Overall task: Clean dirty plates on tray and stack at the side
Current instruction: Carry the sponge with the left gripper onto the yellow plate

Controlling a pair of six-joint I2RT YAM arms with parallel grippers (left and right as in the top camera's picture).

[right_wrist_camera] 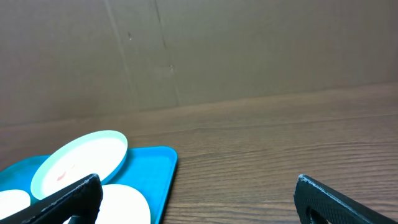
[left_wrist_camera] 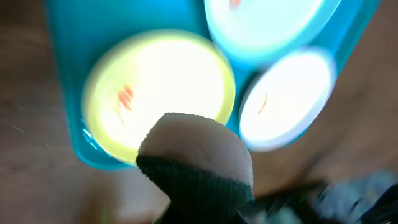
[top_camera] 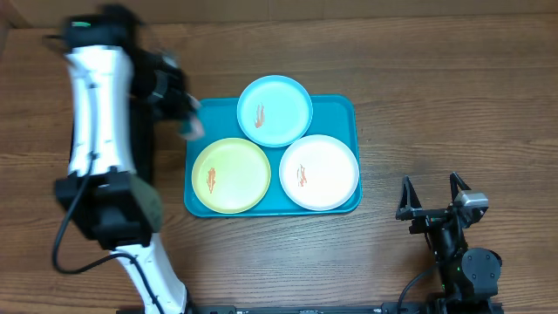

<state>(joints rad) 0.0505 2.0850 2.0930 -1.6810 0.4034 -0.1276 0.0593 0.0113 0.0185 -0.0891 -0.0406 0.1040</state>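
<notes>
The yellow-green plate (top_camera: 219, 178) is dirty. My left gripper needs to go down toward the right in the overhead view next and set the sponge on that plate beside its smear.
The turquoise tray (top_camera: 344, 112) lies mid-table and holds three plates: light blue (top_camera: 275, 111) at the back, yellow-green (top_camera: 231, 175) front left, white (top_camera: 319, 172) front right. Each has a small orange-red smear. My left gripper (top_camera: 187, 118) is blurred, just off the tray's left edge, and is shut on a tan and dark green sponge (left_wrist_camera: 196, 158). The left wrist view shows the sponge above the yellow-green plate (left_wrist_camera: 168, 81)'s near rim. My right gripper (top_camera: 432, 209) is open and empty, above the table right of the tray; it also shows in the right wrist view (right_wrist_camera: 196, 205).
A dark strip (top_camera: 150, 153), perhaps a black tray, lies left of the turquoise tray, mostly hidden under my left arm. A brown cardboard wall (right_wrist_camera: 249, 50) stands behind the table. Bare wood (top_camera: 436, 105) lies right of the tray.
</notes>
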